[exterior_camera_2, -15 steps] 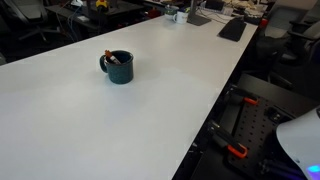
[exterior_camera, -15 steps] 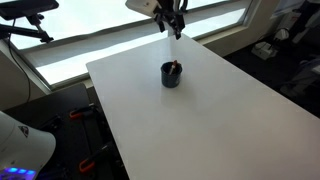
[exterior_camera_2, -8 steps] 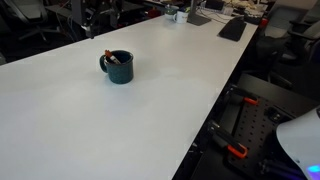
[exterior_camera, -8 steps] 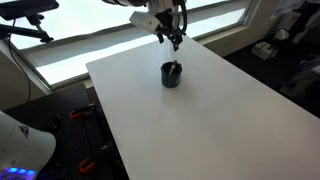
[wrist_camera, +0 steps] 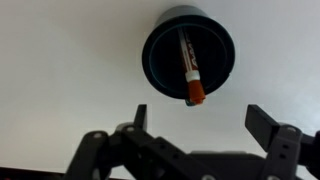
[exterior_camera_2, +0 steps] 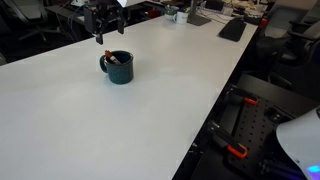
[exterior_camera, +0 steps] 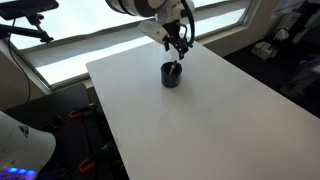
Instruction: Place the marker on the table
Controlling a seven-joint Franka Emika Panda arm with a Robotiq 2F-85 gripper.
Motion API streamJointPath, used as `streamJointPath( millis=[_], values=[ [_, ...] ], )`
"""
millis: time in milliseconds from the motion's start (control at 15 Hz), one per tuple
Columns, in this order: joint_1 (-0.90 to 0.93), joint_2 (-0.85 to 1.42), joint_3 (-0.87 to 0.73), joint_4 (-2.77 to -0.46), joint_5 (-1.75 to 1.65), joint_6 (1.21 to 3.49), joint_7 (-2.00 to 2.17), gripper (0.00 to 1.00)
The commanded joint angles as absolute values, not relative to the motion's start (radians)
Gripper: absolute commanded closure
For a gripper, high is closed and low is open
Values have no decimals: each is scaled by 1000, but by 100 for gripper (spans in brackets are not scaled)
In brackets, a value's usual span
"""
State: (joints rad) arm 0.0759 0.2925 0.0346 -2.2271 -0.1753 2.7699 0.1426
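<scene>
The marker's orange end [exterior_camera_2: 109, 55] [wrist_camera: 196, 93] is leaning on the cup's rim below my gripper. My gripper needs to lower its open fingers around that raised end next and close there.
The reddish-orange marker [wrist_camera: 190, 70] stands inside the dark round cup [wrist_camera: 160, 62] on the white table [wrist_camera: 60, 60], its orange end leaning on the rim. In both exterior views the cup [exterior_camera: 171, 75] [exterior_camera_2: 119, 68] holds the marker [exterior_camera: 176, 67] [exterior_camera_2: 113, 58]. My gripper [wrist_camera: 198, 118] is open and empty, hovering just above the cup with its fingers [wrist_camera: 264, 122] set wide apart. It shows above the cup in both exterior views [exterior_camera: 178, 46] [exterior_camera_2: 103, 35].
The table's edges [exterior_camera: 110, 130] [exterior_camera_2: 215, 100] drop to the floor. A window sill [exterior_camera: 70, 50] runs behind the table. Keyboards and desk clutter [exterior_camera_2: 232, 28] sit at the far end. Red-handled tools [exterior_camera_2: 235, 152] hang on a black rack beside the table.
My gripper has come down toward the cup from above and now shows lower in the view. The cup and marker have not moved.
</scene>
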Motion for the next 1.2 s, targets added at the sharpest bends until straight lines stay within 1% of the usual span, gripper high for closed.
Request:
streamJointPath(
  millis=[0,67,133,267,400,467,600,667,800,1067,1133],
  values=[
    [81,345,25,-2182,-139,2760,123,2],
    [75,357,32,-2176,-123,2756,112,13],
    [71,369,38,-2170,-108,2753,105,14],
    [68,392,46,-2158,-79,2743,96,24],
    [58,413,59,-2147,-53,2733,62,23],
    [58,422,60,-2145,-52,2732,47,27],
    [61,436,53,-2140,-71,2732,14,27],
    [58,440,53,-2140,-76,2732,-8,22],
    [49,443,60,-2143,-75,2731,-52,25],
    [20,429,89,-2169,-76,2715,-175,44],
    [16,424,92,-2177,-84,2709,-201,55]
  ],
)
